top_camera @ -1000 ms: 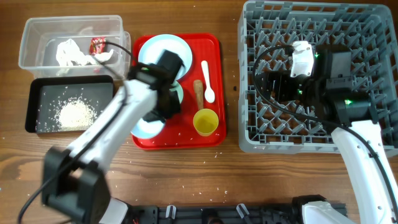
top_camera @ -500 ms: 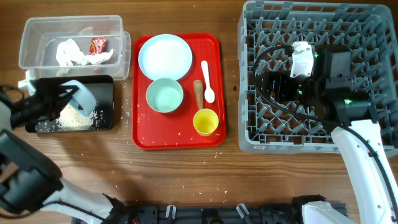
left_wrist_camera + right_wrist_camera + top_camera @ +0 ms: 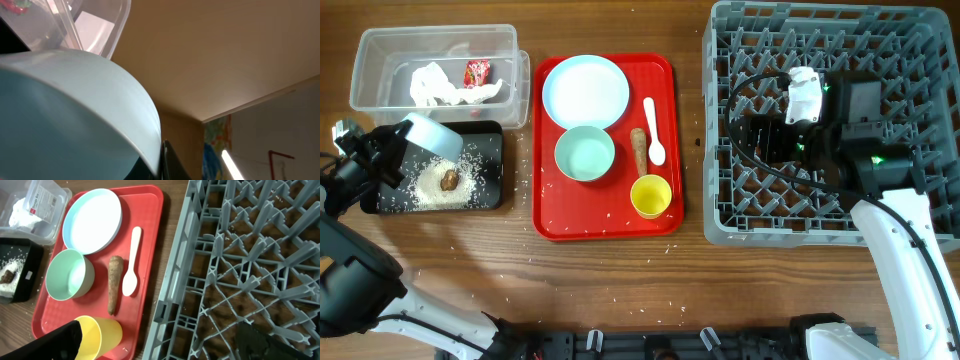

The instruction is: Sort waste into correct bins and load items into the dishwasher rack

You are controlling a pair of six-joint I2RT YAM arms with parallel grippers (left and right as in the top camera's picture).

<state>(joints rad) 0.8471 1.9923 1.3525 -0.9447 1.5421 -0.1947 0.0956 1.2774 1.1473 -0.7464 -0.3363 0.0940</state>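
Rice lies in the black tray (image 3: 492, 165), so my left gripper needs to level the bowl next, move it across and down onto the red tray's bare near corner (image 3: 566, 207) and release it.
My left gripper (image 3: 398, 148) is shut on a pale blue bowl (image 3: 435, 135), held tilted over the black tray (image 3: 492, 165). The bowl fills the lower left of the left wrist view (image 3: 65, 110). White rice crumbs (image 3: 425, 188) and a small brown lump (image 3: 450, 180) lie in that tray. The clear tub (image 3: 380, 45) holds crumpled white paper (image 3: 432, 82) and a red wrapper (image 3: 477, 72). The red serving tray (image 3: 590, 222) carries the plate (image 3: 585, 90), a second bowl (image 3: 585, 153), a brown stick (image 3: 639, 150), the spoon (image 3: 653, 130) and the yellow cup (image 3: 650, 195). My right gripper (image 3: 760, 135) is open and empty above the grey rack (image 3: 720, 200).
Stray rice grains lie on the red tray and on the wood around it. The tub sits behind the black tray at the far left. A strip of bare wood separates the red tray from the rack. The rack holds no dishes.
My left arm carried the bowl from the red tray leftward to the black tray and tipped it. The brown lump now lies on the rice. The right arm has not moved.
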